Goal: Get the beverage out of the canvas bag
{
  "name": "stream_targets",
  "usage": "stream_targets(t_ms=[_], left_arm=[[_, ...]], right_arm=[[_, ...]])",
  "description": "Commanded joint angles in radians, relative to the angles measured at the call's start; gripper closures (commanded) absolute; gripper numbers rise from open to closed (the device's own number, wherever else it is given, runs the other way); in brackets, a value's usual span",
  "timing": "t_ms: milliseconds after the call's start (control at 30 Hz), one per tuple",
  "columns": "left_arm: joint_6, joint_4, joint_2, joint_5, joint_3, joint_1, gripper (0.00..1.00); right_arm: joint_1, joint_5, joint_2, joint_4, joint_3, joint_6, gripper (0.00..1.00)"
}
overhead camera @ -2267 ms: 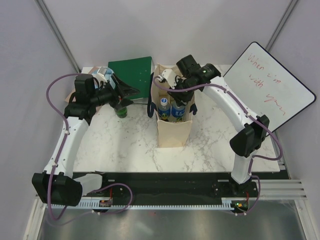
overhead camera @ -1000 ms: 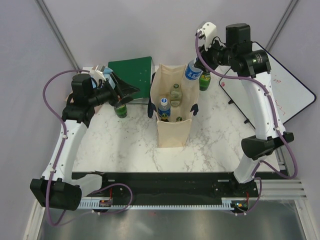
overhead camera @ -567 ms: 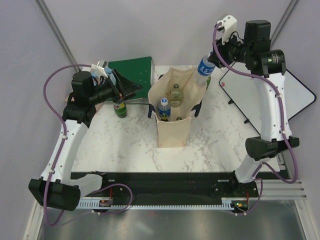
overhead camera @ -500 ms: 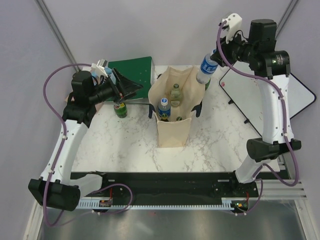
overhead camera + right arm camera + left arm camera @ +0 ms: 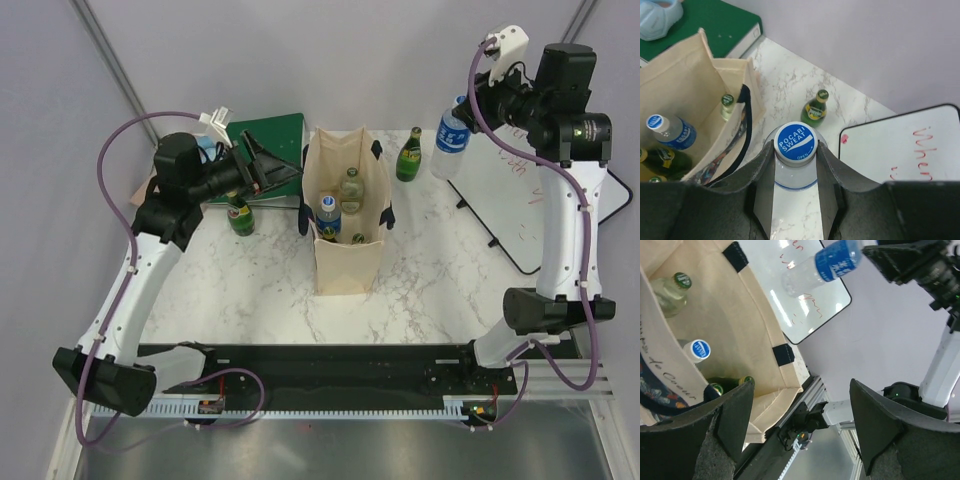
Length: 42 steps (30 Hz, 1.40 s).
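My right gripper lowers next until the bottle stands on the free spot below, bare tabletop (image 5: 437,201) beside the whiteboard's edge, then releases the bottle's neck.
The cream canvas bag (image 5: 345,262) with navy handles stands upright mid-table, several bottles inside it; it also shows in the left wrist view (image 5: 740,325) and the right wrist view (image 5: 685,85). My right gripper (image 5: 472,112) is shut on the neck of a clear Pocari Sweat bottle (image 5: 452,140) with a blue cap (image 5: 795,143), held in the air to the right of the bag, above the table near the whiteboard. My left gripper (image 5: 285,176) is open and empty, beside the bag's left rim, its fingers (image 5: 735,417) wide apart.
A green glass bottle (image 5: 408,155) stands right of the bag; another (image 5: 239,214) stands left of it, under my left arm. A green book (image 5: 265,140) lies at the back left. A whiteboard (image 5: 540,205) lies at the right.
My right gripper lifted the Pocari Sweat bottle out of the bag and carried it up and to the right. My left gripper moved a little toward the bag's rim.
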Motion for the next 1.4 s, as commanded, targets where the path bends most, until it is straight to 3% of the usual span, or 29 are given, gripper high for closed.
stream_targets(t_ms=[0,367,667,1033,1300,1367], left_arm=[[0.096,0.004,0.028,-0.056,0.080,-0.049,0.16],[0.220,-0.079,0.088,-0.143,0.152,-0.132,0.17],[0.277,-0.113,0.110,-0.223,0.144,-0.178,0.17],[0.415,-0.222,0.182,-0.416,0.218,-0.282,0.17],[0.507,-0.299,0.258,-0.546,0.314,-0.363,0.28],[0.525,-0.317,0.287,-0.589,0.348,-0.388,0.28]], right_arm=[[-0.057,-0.024,-0.053,0.149,-0.104,-0.012,1.00],[-0.078,0.001,-0.097,0.430,-0.575,-0.008,1.00],[-0.078,-0.001,-0.053,0.704,-0.726,0.025,1.00],[-0.078,0.025,0.041,0.886,-0.784,0.043,0.99],[-0.080,0.030,0.052,0.875,-0.821,0.014,0.67],[-0.078,0.039,0.044,0.861,-0.823,0.011,0.42]])
